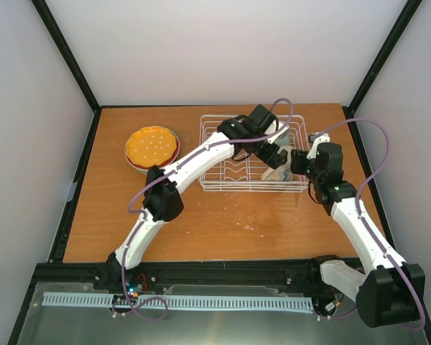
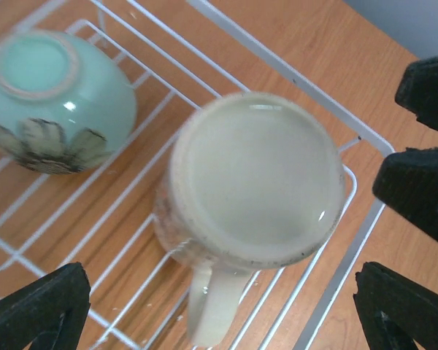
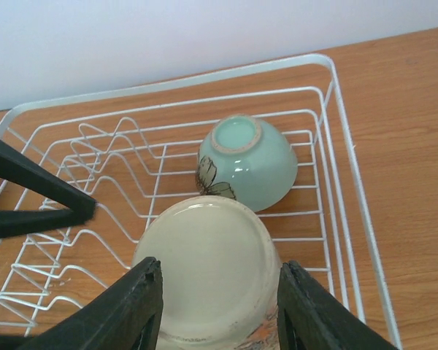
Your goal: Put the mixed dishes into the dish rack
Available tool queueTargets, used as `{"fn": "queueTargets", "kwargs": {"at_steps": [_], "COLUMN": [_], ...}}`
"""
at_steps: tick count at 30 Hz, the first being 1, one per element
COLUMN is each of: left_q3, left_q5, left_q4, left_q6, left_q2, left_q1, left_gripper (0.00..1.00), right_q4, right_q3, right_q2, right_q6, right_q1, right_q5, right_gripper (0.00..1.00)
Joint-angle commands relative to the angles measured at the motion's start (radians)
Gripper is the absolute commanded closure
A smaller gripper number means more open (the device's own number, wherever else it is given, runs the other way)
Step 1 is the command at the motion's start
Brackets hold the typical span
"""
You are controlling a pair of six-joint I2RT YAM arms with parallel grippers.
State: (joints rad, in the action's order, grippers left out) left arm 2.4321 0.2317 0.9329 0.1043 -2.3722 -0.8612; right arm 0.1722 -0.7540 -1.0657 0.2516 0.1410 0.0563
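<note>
The orange plate is on top of the stack, so I need to move my left gripper to the left in the top view next and down onto the orange plate's edge farthest from the rack.
The cream mug [image 1: 276, 173] stands upside down in the right front corner of the white dish rack [image 1: 214, 136]. In the left wrist view the mug [image 2: 255, 175] has its handle pointing down the frame. The small teal bowl [image 3: 248, 164] lies upside down just behind it, and also shows in the left wrist view [image 2: 51, 102]. My left gripper [image 1: 271, 152] hovers open above the mug [image 2: 219, 292]. My right gripper [image 1: 296, 162] is open, its fingers either side of the mug's base [image 3: 219, 273]. The orange-yellow scalloped plate [image 1: 152, 145] tops a stack outside the rack.
A red-rimmed plate [image 1: 138, 167] lies under the orange plate, left of the rack. The rack's plate prongs [image 3: 109, 146] stand empty in its middle and left. The left arm crosses over the rack [image 3: 168, 80]; one of its fingers [image 3: 29, 193] is close to the right gripper.
</note>
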Motion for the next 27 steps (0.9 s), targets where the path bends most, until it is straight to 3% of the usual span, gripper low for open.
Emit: {"fn": "queueTargets", "kwargs": {"at_steps": [1,4,7,10,12,13,14,17,21,27], "left_q3": [0.008,-0.041,-0.149,-0.295,-0.405,-0.461,-0.505,-0.564,-0.578,-0.667], "left_q5": [-0.155,-0.162,-0.197,-0.176,-0.178,-0.192,-0.189,-0.177,0.011,-0.013], "left_q4": [-0.026,-0.059,-0.062,-0.055,-0.061,-0.063,-0.057,0.006,0.084,0.078], "left_q6": [-0.031,-0.020,-0.007,0.021,0.030,0.027,0.019,-0.005,-0.041,-0.078], "left_q2": [0.185,0.316,0.463,0.609,0.690,0.721,0.744,0.725,0.628,0.532], "left_q1": [-0.004,0.060,0.202,0.412,0.557,0.617,0.676,0.824,0.971,1.026], "left_gripper": [0.00,0.00,0.00,0.01,0.16,0.30,0.38,0.49,0.60,0.56], "right_q4": [-0.008,-0.022,-0.047,-0.080,-0.080,-0.074,-0.073,-0.084,-0.098,-0.077], "right_q3": [0.000,0.019,0.046,0.072,0.066,0.057,0.048,0.027,-0.004,-0.024], "right_q2": [0.081,0.145,0.220,0.276,0.279,0.270,0.259,0.219,0.164,0.123], "right_q6": [0.015,0.026,0.037,0.046,0.047,0.048,0.048,0.050,0.031,0.007], "right_q1": [-0.004,-0.004,-0.004,-0.004,-0.003,-0.003,-0.003,-0.002,0.030,0.052], "right_q5": [-0.080,-0.132,-0.153,-0.099,-0.066,-0.052,-0.029,0.054,0.125,0.138], "right_gripper": [0.58,0.57,0.57,0.55,0.55,0.55,0.55,0.54,0.54,0.54]}}
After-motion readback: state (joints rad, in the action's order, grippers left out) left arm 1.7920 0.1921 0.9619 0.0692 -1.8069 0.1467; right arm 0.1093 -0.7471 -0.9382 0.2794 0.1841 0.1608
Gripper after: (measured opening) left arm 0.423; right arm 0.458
